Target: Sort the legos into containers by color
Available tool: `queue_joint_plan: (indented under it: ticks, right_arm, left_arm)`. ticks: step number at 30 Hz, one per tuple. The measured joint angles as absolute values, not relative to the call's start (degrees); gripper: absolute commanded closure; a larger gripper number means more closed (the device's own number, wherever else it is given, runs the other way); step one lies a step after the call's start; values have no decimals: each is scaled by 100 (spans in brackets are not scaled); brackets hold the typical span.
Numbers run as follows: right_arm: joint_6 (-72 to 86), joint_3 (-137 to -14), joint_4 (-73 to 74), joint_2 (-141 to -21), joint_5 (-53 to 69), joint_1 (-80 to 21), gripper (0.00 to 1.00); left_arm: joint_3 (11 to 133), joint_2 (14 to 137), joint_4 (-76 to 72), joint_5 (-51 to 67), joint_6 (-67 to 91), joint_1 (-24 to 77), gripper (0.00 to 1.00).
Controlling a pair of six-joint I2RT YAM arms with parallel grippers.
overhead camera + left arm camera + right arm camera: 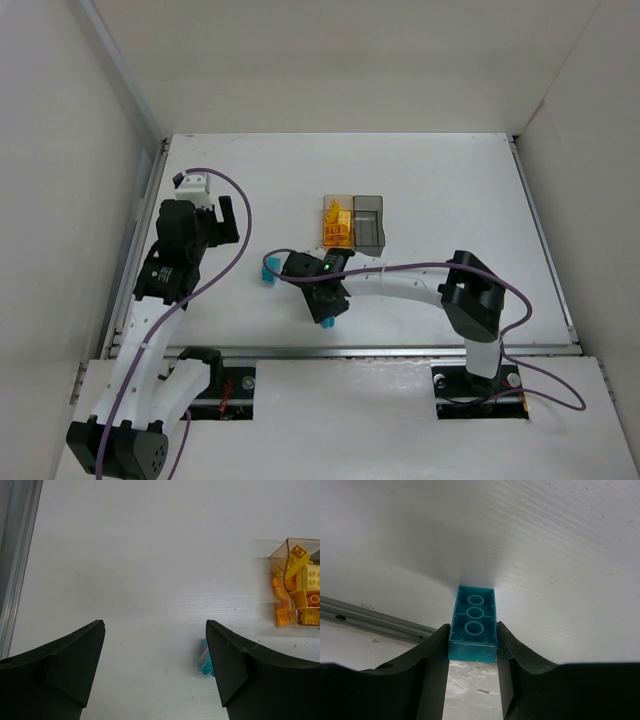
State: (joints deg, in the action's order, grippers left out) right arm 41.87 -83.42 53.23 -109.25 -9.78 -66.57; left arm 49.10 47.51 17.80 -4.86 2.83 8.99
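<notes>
My right gripper should lift the teal lego brick next, carry it outward over the grey container's opening and lower it to release, as that container is outward and empty.
A teal-blue lego brick (474, 622) lies hollow side up between my right gripper's (472, 628) fingers, which press on both of its long sides near the table's front edge. From above, that brick (328, 322) peeks out under the right gripper (324, 306). A second teal lego (267, 270) lies on the table just to the left. My left gripper (215, 218) hangs open and empty at the left, with that teal lego (204, 656) showing beside its right finger. The amber container (338, 222) holds several yellow and orange legos (300, 587). The grey container (370, 222) adjoins it on the right.
White walls enclose the table on the left, back and right. A metal rail (370, 617) runs along the table's front edge close to the right gripper. A purple cable (240, 215) loops off the left arm.
</notes>
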Motion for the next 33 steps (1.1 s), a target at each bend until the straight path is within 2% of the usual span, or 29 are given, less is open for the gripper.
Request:
queue_joint_plan:
  ticks: [2,3,4,5,6,17,22,24,27,32,33]
  right_arm:
    - [4150,-8342,5282,-10925,-993,-6659,71]
    - [4150,-8342,5251,-10925,-1000,-6659,84]
    - [4128,-8342,5225,-10925,-1009,-6657,92]
    - [4093,-8342,5210,-10925,-1015,-6657,98]
    - [4075,-8355,5214,-10930,-1033,-6659,100]
    - [3852,-9585,5798,-10803,-1979,-6326,100]
    - [3568,-10040,5857,-10525,-2248,-5177,100]
    - [3422,-10175,5815,-10549,-2239,-4580,100]
    - [3164,-10578,5848,-10785,-2171,-3752,100]
    - [2768,-11100,5789,-11268,-2001,-2969,100]
    - [2681,-11107,5787,-11336,-1927,-2908,100]
  left_arm:
    - [4910,4718,1780,-460,283,899,21]
    - [4910,4709,1780,-456,283,899,19]
    - [4910,4707,1778,-454,283,899,19]
    - [4910,4709,1778,-451,283,899,19]
    - [4910,4716,1780,-443,281,897,19]
    - [4910,4602,1793,-84,287,626,19]
    - [4910,4552,1791,36,287,486,21]
    - [4912,4698,1785,119,272,462,26]
    - [5002,5105,1835,410,102,438,26]
    - [5332,5885,2104,989,-475,580,22]
    - [5384,6014,2191,1081,-620,692,18]
